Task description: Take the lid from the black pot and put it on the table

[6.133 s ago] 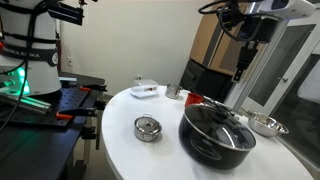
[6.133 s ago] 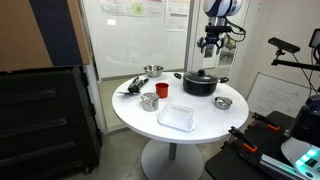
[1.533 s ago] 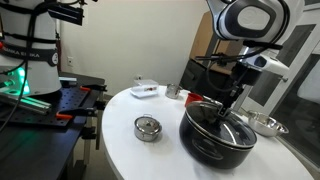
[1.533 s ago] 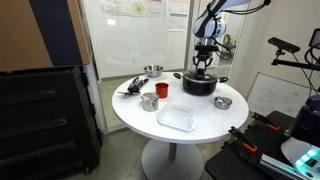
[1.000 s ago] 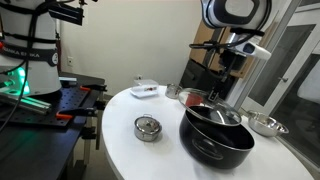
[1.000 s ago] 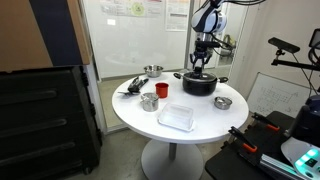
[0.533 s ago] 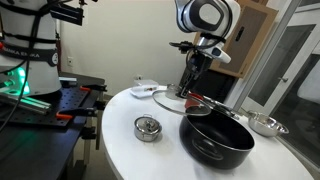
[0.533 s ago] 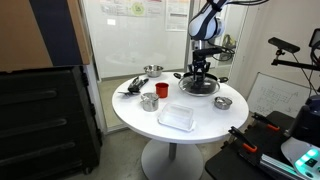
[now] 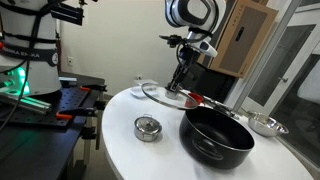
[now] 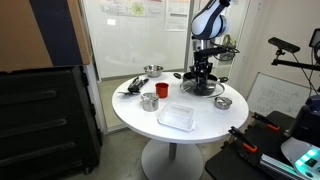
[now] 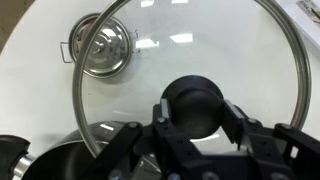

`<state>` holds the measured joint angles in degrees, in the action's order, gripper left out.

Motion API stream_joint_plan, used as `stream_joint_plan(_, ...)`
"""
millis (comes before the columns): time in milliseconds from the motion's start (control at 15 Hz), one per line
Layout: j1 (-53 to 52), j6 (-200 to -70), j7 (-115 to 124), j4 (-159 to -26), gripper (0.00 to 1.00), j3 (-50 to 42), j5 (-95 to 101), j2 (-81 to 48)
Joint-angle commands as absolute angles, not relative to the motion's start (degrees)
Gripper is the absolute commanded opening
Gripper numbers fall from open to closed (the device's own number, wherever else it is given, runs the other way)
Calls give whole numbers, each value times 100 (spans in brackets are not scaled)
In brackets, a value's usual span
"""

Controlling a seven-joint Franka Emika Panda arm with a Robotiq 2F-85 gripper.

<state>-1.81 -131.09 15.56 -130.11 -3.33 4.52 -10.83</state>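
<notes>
I will lower my gripper toward the tray, onto the empty, bare tabletop between pot (image 10: 205, 90) and white tray, and let go of the knob there, because that spot is below it.
My gripper (image 9: 179, 84) is shut on the dark knob of the clear glass lid (image 9: 160, 96), which hangs tilted above the white table (image 9: 130, 155), off to the side of the black pot (image 9: 217, 138). The pot stands open. In the wrist view the gripper (image 11: 197, 113) clamps the knob from both sides, and the lid's glass (image 11: 220, 50) fills most of the picture. A rim of the pot (image 11: 52, 165) shows at the lower left. In the other exterior view the gripper (image 10: 203, 72) holds the lid (image 10: 203, 82) in front of the pot (image 10: 205, 90).
A small silver tin (image 9: 148, 128) sits on the table under the lid's far edge, seen through the glass (image 11: 103, 48). A steel bowl (image 9: 265, 124) lies beyond the pot. A clear box (image 10: 176, 116), a red cup (image 10: 162, 90) and a white tray (image 9: 146, 90) are also on the table.
The lid has come up off the black pot and travelled sideways with the gripper, away from the pot and out over the table. The pot now stands uncovered.
</notes>
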Motion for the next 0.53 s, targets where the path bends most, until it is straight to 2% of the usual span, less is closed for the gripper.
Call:
stream_joint_plan(0,-206,-13254,1487,-13456,26,-252,631,-641)
stream_joint_plan(467,-312,-13593,1619,-13710,26,-10,517,-626)
